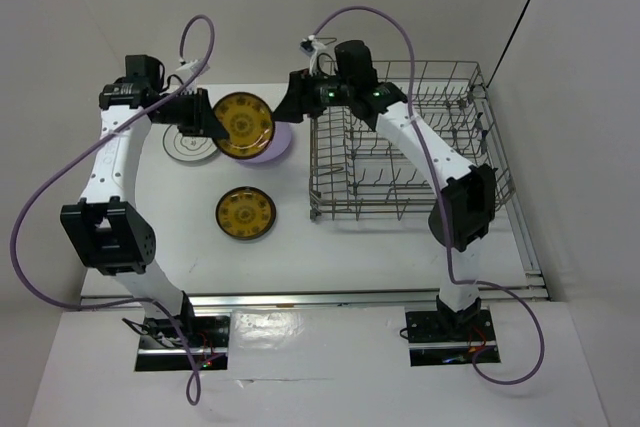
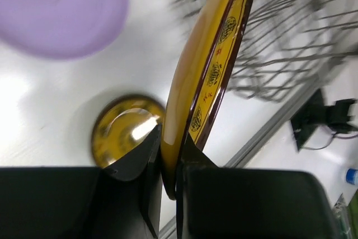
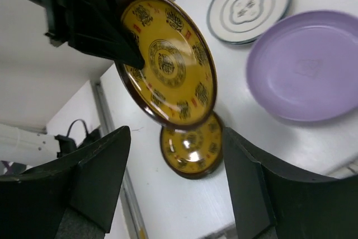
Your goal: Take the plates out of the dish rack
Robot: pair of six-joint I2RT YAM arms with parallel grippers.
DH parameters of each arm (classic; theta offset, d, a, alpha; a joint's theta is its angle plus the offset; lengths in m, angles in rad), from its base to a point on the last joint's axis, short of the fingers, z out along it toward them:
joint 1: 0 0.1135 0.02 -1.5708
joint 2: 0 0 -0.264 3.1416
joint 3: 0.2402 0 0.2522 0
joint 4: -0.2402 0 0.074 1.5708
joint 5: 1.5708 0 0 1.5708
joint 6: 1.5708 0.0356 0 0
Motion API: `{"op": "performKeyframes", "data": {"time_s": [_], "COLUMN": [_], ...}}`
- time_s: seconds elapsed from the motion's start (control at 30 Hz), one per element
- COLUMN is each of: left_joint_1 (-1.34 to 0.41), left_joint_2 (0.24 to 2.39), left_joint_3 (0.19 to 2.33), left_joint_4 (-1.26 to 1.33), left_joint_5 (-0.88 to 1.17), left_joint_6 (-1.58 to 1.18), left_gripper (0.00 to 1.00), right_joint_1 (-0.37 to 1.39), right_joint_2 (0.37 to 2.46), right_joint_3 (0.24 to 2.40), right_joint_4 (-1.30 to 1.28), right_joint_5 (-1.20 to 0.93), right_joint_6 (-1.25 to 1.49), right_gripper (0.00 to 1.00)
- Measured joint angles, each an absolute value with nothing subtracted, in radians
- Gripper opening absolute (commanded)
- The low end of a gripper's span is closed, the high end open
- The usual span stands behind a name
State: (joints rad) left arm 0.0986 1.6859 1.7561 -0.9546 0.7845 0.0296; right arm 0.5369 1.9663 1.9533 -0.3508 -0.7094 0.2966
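The second mustard plate (image 1: 246, 213) (image 2: 124, 128) matches and lies flat and bare, so my left gripper will move back and down, bring its plate onto it and release its plate's rim.
My left gripper (image 1: 212, 119) is shut on the rim of a mustard-yellow patterned plate (image 1: 245, 125), which it holds tilted above the table. In the left wrist view the plate (image 2: 215, 60) stands edge-on between the fingers (image 2: 140, 160). My right gripper (image 1: 296, 97) is open just right of that plate, apart from it; its wrist view shows the held plate (image 3: 168, 60) beyond wide jaws (image 3: 176, 135). A second mustard plate (image 1: 246, 213) lies flat on the table. A lavender plate (image 1: 278, 145) and a white plate with dark motifs (image 1: 188, 147) lie behind it. The grey wire dish rack (image 1: 470, 87) stands at the right.
The right arm (image 1: 420, 142) reaches diagonally over the rack, hiding part of it; the tines that show are bare. A metal rail (image 1: 300, 299) runs along the table's near edge. Purple cables (image 1: 60, 187) loop off both arms.
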Motion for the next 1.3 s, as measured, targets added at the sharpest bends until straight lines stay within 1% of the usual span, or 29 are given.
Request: {"op": "performKeyframes", "data": {"time_s": [0.17, 0.3, 0.47, 0.57, 0.7, 0.73, 0.83, 0.87, 0.97, 1.0, 1.03, 1.1, 1.3], "left_joint_1": [0.150, 0.159, 0.138, 0.103, 0.044, 0.033, 0.016, 0.015, 0.010, 0.007, 0.002, -0.015, -0.063], "left_joint_2": [1.814, 1.892, 1.948, 1.953, 1.962, 1.966, 1.977, 1.979, 1.981, 1.981, 1.981, 1.981, 1.981], "left_joint_3": [1.790, 1.718, 1.646, 1.617, 1.579, 1.574, 1.564, 1.564, 1.563, 1.563, 1.563, 1.563, 1.564], "left_joint_4": [-1.134, -1.211, -1.253, -1.257, -1.250, -1.245, -1.231, -1.227, -1.214, -1.210, -1.205, -1.199, -1.193], "left_joint_5": [0.663, 0.616, 0.595, 0.569, 0.507, 0.493, 0.461, 0.449, 0.408, 0.393, 0.379, 0.347, 0.256], "left_joint_6": [0.173, 0.262, 0.324, 0.358, 0.375, 0.379, 0.387, 0.387, 0.387, 0.387, 0.389, 0.387, 0.379], "left_gripper": [0.00, 0.00, 0.00, 0.04, 0.16, 0.24, 0.38, 0.46, 0.58, 0.64, 0.67, 0.70, 0.71], "right_joint_1": [0.465, 0.437, 0.445, 0.445, 0.445, 0.445, 0.445, 0.445, 0.445, 0.445, 0.445, 0.445, 0.445], "right_joint_2": [1.843, 1.769, 1.753, 1.753, 1.752, 1.752, 1.752, 1.752, 1.748, 1.747, 1.744, 1.742, 1.741], "right_joint_3": [1.901, 1.893, 1.892, 1.888, 1.869, 1.863, 1.855, 1.855, 1.854, 1.852, 1.850, 1.848, 1.844], "right_joint_4": [-0.373, -0.373, -0.387, -0.404, -0.409, -0.409, -0.418, -0.419, -0.420, -0.420, -0.421, -0.420, -0.421], "right_joint_5": [-0.640, -0.600, -0.582, -0.568, -0.556, -0.555, -0.552, -0.552, -0.552, -0.552, -0.552, -0.552, -0.552], "right_joint_6": [0.262, 0.237, 0.212, 0.205, 0.199, 0.197, 0.195, 0.194, 0.192, 0.192, 0.192, 0.192, 0.192], "right_gripper": [0.74, 0.75, 0.75, 0.75, 0.75, 0.75, 0.75, 0.75, 0.75, 0.76, 0.76, 0.76, 0.76]}}
